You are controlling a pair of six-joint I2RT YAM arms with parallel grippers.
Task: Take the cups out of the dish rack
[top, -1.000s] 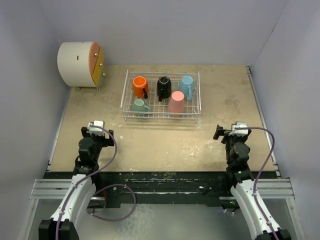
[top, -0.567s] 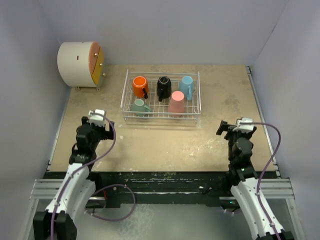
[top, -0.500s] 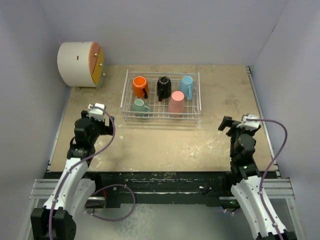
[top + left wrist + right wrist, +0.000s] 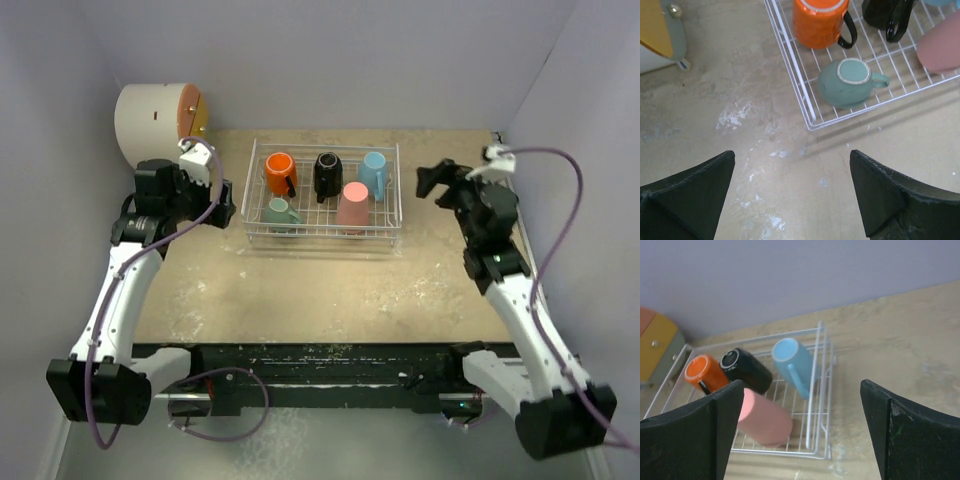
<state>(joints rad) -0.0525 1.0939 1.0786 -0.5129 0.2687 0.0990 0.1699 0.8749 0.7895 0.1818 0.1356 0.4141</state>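
Note:
The teal-green mug's handle sticks out toward my right gripper's side, so I will move this gripper left in the top view and down onto the handle next.
The white wire dish rack (image 4: pixel 322 233) stands at the table's far middle. It holds an orange mug (image 4: pixel 279 171), a black mug (image 4: pixel 327 173), a light blue mug (image 4: pixel 373 172), a pink tumbler (image 4: pixel 352 205) and a teal-green mug (image 4: pixel 278 211), all upside down. My left gripper (image 4: pixel 220 198) is open and empty, raised just left of the rack. Its wrist view shows the teal-green mug (image 4: pixel 845 85) and the orange mug (image 4: pixel 820 20) ahead of the jaws. My right gripper (image 4: pixel 432 181) is open and empty, raised just right of the rack, facing the light blue mug (image 4: pixel 795 362) and the pink tumbler (image 4: pixel 765 420).
A white cylindrical drum with an orange-yellow face (image 4: pixel 155 120) stands at the far left corner, close behind my left arm. Grey walls enclose the table on three sides. Bare tabletop (image 4: pixel 320 290) lies between the rack and the near edge.
Both arms have risen and reached away from the near edge. The left gripper now sits beside the rack's left side, the right beside its right side. The cups have not moved.

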